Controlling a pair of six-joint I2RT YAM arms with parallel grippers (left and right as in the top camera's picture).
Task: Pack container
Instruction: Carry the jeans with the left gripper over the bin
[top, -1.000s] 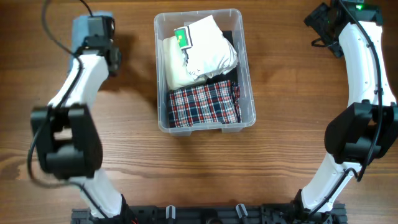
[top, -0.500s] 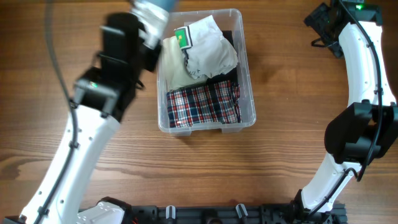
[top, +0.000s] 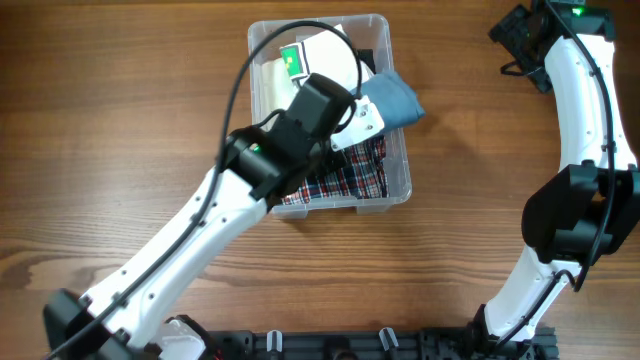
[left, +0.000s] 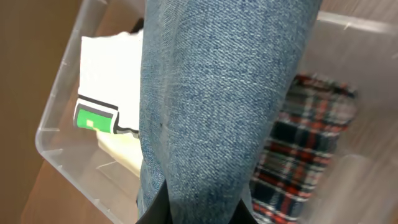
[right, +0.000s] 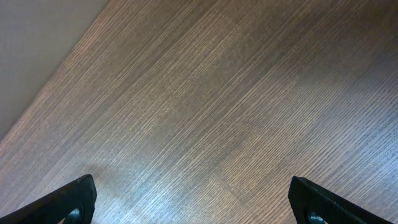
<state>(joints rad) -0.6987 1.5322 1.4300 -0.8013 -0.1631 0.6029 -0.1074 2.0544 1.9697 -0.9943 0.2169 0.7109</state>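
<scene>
I will move my left gripper back a little over the plaid next, because the denim sticks out past the container's rim. Then I will open it.
The clear plastic container stands at the table's top middle. It holds a white garment with a green label, a cream piece and a red plaid cloth. My left gripper is shut on a folded blue denim piece and holds it over the container's right rim. In the left wrist view the denim hangs between the jaws, above the container, the white garment and the plaid. My right gripper is open and empty over bare wood.
The right arm stands at the far right edge, its wrist at the top right corner. The left arm crosses the table from the bottom left to the container.
The left arm swung from the table's top left across to the container, carrying the blue denim piece over the right rim. The right arm has not moved.
</scene>
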